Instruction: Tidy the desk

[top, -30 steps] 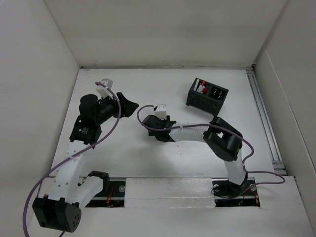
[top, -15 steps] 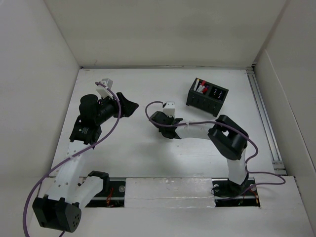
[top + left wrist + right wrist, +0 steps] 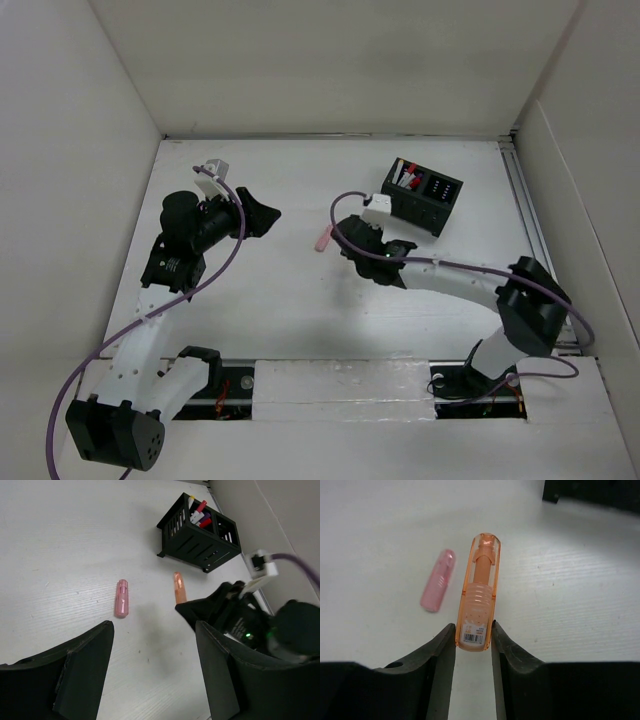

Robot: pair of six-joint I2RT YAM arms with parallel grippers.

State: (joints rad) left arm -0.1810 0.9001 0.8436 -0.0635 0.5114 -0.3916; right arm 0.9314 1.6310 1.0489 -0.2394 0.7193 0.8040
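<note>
The robot's right gripper will first raise the orange stick outward, toward the right in the top view, to bring it over the organizer's section (image 3: 439, 187) beside the pens, which looks emptier.
My right gripper (image 3: 474, 636) is shut on an orange translucent pen-like stick (image 3: 479, 590), gripped at its barcode end, the rest pointing forward over the white desk (image 3: 300, 310). It also shows in the left wrist view (image 3: 178, 587). A pink stick (image 3: 438, 580) lies flat on the desk just left of it, and shows in the top view (image 3: 322, 241) and the left wrist view (image 3: 121, 598). In the top view the right gripper (image 3: 352, 243) is mid-desk, near the black organizer (image 3: 420, 195). My left gripper (image 3: 262, 212) is open and empty (image 3: 155, 675), held above the desk's left half.
The black two-compartment organizer (image 3: 197, 535) stands at the back right with several pens in its left compartment. White walls close the desk on three sides. A metal rail (image 3: 530, 230) runs along the right edge.
My right arm has stretched out and carried the orange stick right and back toward the organizer, uncovering the pink stick on the desk. The left arm has not moved.
</note>
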